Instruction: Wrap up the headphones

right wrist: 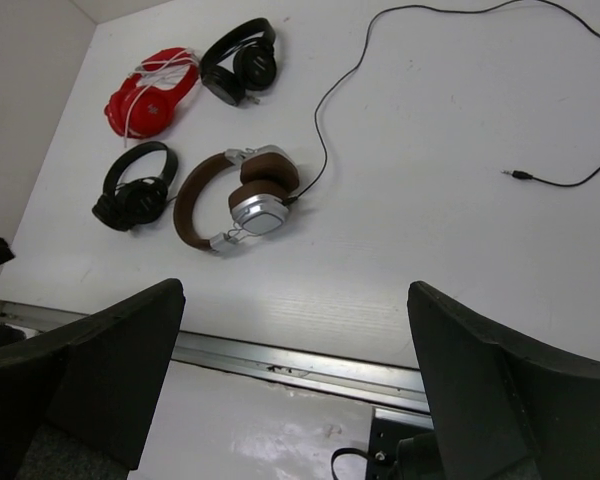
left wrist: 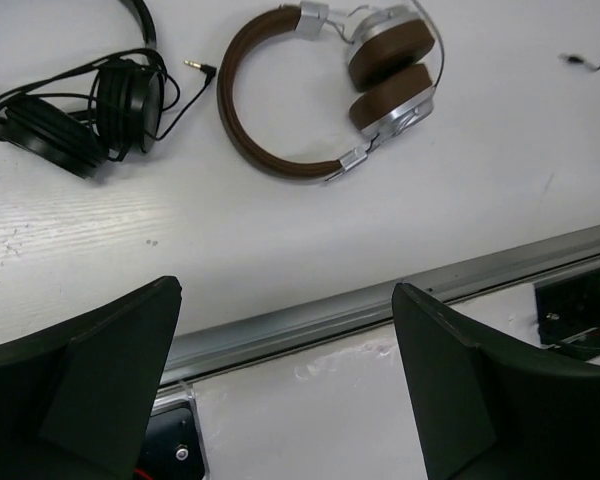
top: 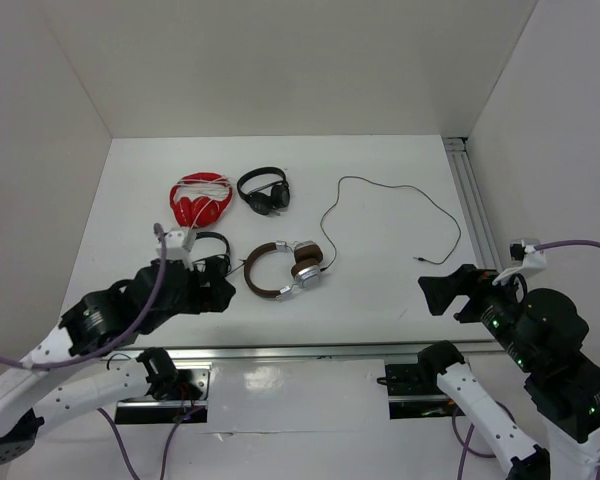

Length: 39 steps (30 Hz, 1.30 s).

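Note:
My left gripper should next move outward and down onto the bend of the brown headband opposite the cups and close there, because the long cable (top: 380, 190) leaves from the cup side.
The headphones (top: 285, 268) with brown headband and silver cups lie flat mid-table; they also show in the left wrist view (left wrist: 320, 95) and the right wrist view (right wrist: 235, 197). Their long thin dark cable (top: 380, 190) loops away to the right and ends in a plug (top: 422, 260), also seen in the right wrist view (right wrist: 517, 174). My left gripper (top: 220, 292) is open and empty, hovering near the front edge, left of the headphones. My right gripper (top: 450, 295) is open and empty near the front edge, just below the plug.
A red pair (top: 200, 199) with white cord lies at the back left. A black pair (top: 264, 190) lies beside it and another black pair (top: 210, 250) lies left of the brown one. A metal rail (top: 300, 351) runs along the front edge and another (top: 475, 210) along the right.

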{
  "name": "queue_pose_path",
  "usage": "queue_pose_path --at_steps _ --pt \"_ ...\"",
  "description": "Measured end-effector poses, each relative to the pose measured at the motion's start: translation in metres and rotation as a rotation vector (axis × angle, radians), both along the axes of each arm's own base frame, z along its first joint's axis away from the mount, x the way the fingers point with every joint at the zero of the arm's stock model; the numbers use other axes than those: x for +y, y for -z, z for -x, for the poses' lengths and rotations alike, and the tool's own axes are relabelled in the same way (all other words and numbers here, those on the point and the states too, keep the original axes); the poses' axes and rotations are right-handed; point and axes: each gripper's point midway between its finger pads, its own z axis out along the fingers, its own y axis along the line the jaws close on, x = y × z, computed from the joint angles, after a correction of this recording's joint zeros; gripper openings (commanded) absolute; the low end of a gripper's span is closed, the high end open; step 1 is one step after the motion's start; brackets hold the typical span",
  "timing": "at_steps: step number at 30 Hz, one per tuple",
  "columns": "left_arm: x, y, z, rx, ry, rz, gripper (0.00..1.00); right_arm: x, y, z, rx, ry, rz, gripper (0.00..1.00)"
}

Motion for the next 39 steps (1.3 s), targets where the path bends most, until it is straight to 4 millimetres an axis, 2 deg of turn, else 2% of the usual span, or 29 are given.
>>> queue_pose_path --at_steps 9,11,14,18,22,25,29,33,39 --pt "-0.041 0.045 -0.021 0.139 0.038 -0.128 1.00 0.009 0.011 0.007 0.005 -0.060 -0.020 1.00" --pt "-0.053 0.053 -0.031 0.150 0.040 -0.138 1.00 0.011 0.012 0.008 0.011 -0.067 -0.023 1.00" --pt "-0.066 0.079 -0.051 0.209 0.021 -0.204 0.98 0.013 0.012 0.008 0.014 -0.078 -0.026 1.00" --pt "-0.063 0.120 -0.078 0.288 -0.037 -0.292 0.97 0.014 0.013 0.009 0.018 -0.085 -0.033 1.00" --pt "-0.057 0.149 -0.100 0.345 -0.084 -0.315 0.97 0.015 0.013 0.010 0.018 -0.087 -0.034 1.00" --pt "-0.055 0.161 -0.112 0.371 -0.097 -0.300 0.96 0.014 0.015 0.011 0.018 -0.086 -0.034 1.00" --pt "-0.057 0.167 -0.124 0.377 -0.109 -0.261 0.90 0.014 0.015 0.011 0.016 -0.087 -0.035 1.00" --pt "-0.065 0.180 -0.127 0.398 -0.097 -0.250 0.78 0.015 0.015 0.011 0.018 -0.089 -0.035 1.00" --pt "-0.063 0.201 -0.127 0.442 -0.105 -0.275 0.71 0.015 0.025 0.011 0.036 -0.092 -0.030 1.00"
